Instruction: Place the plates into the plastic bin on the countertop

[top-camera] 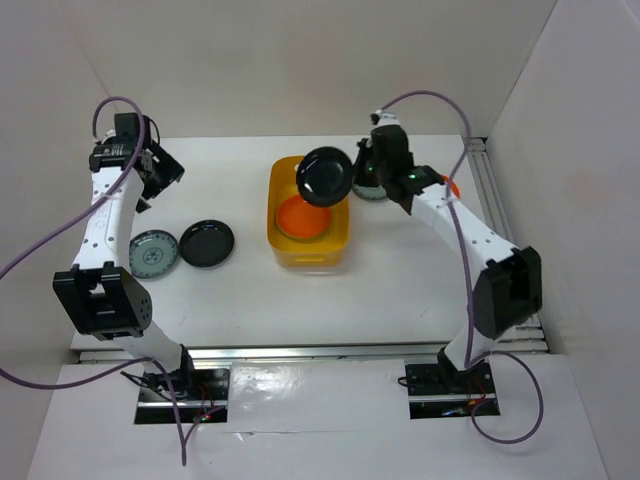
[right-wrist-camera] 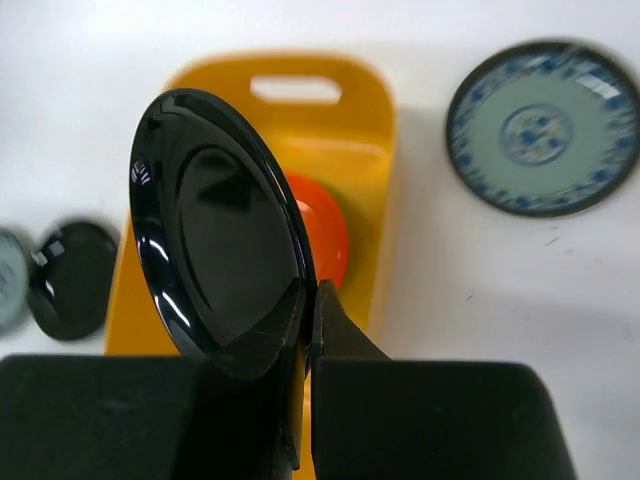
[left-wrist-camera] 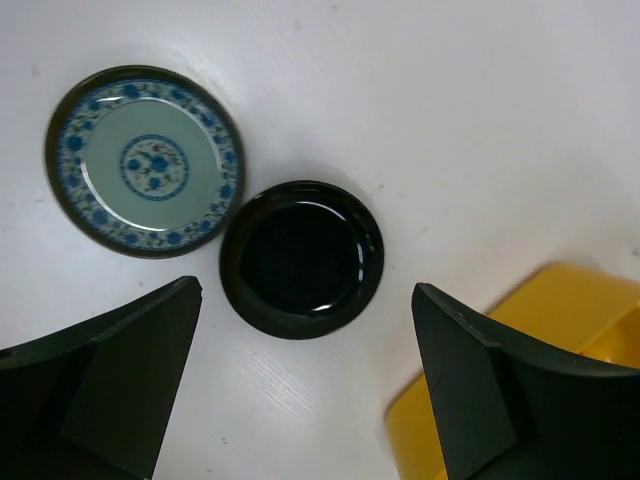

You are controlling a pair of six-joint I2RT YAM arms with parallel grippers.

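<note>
My right gripper should move down and to the left in the top view and let go of the black plate's rim over the orange plate [top-camera: 301, 218] [right-wrist-camera: 328, 238], because the orange plate is below it on that side.
My right gripper [top-camera: 347, 175] is shut on the rim of a glossy black plate [top-camera: 325, 176], holding it tilted on edge above the yellow-orange plastic bin [top-camera: 340, 243]. An orange plate [top-camera: 301, 218] lies in the bin. In the right wrist view the fingers [right-wrist-camera: 335, 320] pinch the black plate [right-wrist-camera: 215, 225] over the bin [right-wrist-camera: 375, 110] and orange plate [right-wrist-camera: 328, 238]. My left gripper [top-camera: 160, 172] is open and empty, raised over the left of the countertop [top-camera: 400, 290]. In the left wrist view it [left-wrist-camera: 306, 288] hangs above a second black plate [left-wrist-camera: 302, 258] and a grey-blue patterned plate [left-wrist-camera: 145, 160].
The black plate [top-camera: 207, 243] and patterned plate [top-camera: 153, 251] lie side by side left of the bin. Another patterned plate [right-wrist-camera: 545, 128] lies right of the bin, mostly hidden under my right wrist in the top view. An orange edge [top-camera: 452, 186] shows behind the right arm.
</note>
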